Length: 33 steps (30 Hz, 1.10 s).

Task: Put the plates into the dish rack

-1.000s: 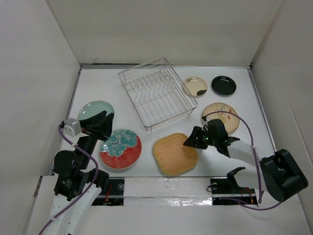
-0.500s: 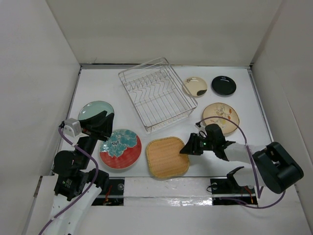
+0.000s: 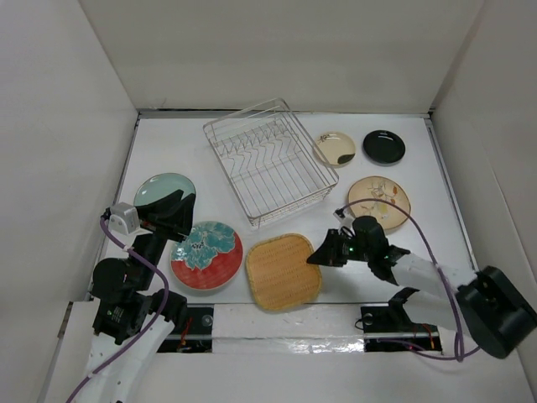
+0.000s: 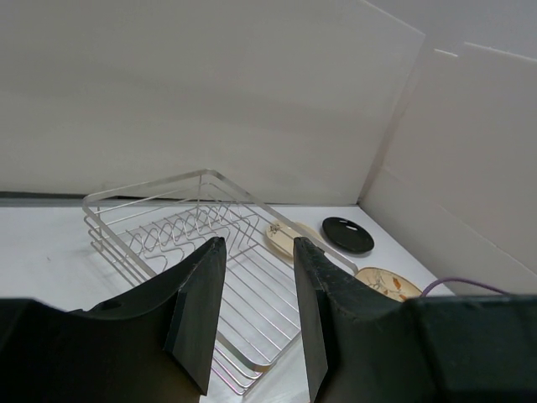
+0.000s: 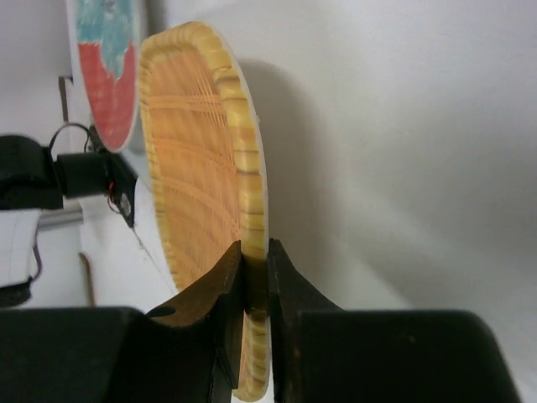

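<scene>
The rack's far wire slots lie outward of my right gripper, so next it needs to rise outward, turn the plate upright, lower it in and release it.
My right gripper [image 3: 322, 255] is shut on the right rim of the rounded-square wooden plate [image 3: 282, 271], near the table's front; in the right wrist view [image 5: 254, 273] the jaws pinch the plate's edge [image 5: 247, 159]. The silver wire dish rack [image 3: 267, 159] stands at the back centre, with no plate in it, and shows in the left wrist view [image 4: 193, 243]. My left gripper [image 3: 178, 210] is open and empty, above the pale teal plate [image 3: 158, 188]. The red plate with teal flowers [image 3: 206, 255] lies left of the wooden one.
A small cream plate with a dark blotch [image 3: 334, 148], a small black plate [image 3: 383, 147] and a beige speckled plate [image 3: 380, 198] lie right of the rack. White walls enclose the table on three sides.
My right gripper has dragged the wooden plate leftward and slightly toward the front edge. The left arm has not moved.
</scene>
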Motion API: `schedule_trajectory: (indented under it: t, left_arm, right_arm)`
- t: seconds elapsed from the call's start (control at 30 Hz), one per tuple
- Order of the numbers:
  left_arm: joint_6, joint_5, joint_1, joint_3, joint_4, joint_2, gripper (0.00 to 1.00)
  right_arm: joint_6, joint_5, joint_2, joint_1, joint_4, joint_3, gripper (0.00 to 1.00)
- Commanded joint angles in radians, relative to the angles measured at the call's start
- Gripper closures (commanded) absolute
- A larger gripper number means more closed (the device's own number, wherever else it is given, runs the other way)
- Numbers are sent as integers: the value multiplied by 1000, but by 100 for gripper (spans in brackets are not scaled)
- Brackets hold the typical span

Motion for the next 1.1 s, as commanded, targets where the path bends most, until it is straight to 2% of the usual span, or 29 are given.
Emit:
schedule_trajectory:
  t: [0.0,0.07,0.17,0.27,0.33,0.4,0.6,0.73,0.9,1.07]
  left_arm:
    - [12,-15,-5,6,35,-3,65]
    - [13,-19,-5,6,34,-8,65]
    - [12,-19,-5,6,37,-11,65]
    - [13,-10,-5,6,37,-13,65]
    - [13,-8,-5,6,35,-14,65]
    - [15,-5,-5,6,35,-16,65]
    - [15,4,-5,3,32,-20,64]
    - [16,4,-5,3,30,-17,64]
    - [18,8,-5,2,33,-7,64]
    - [21,8,-5,3,37,13,64]
  right_arm:
    - [-62,76,-200,85,-236,128,100]
    - [-100,95,-328,108,-403,231,100]
    - [-119,115,-427,108,-494,328,100]
    - [-145,202,-441,108,-464,451,100]
    - [-159,260,-395,73,-425,529,100]
    - [-186,283,-305,24,-357,589,100]
    - [-333,410,-18,-91,-322,941,100]
    - [-456,596,218,-127,-430,1273,100]
    - [-565,719,436,-164,-574,1570,100]
    - [-616,748,551,-164,-488,1655,100]
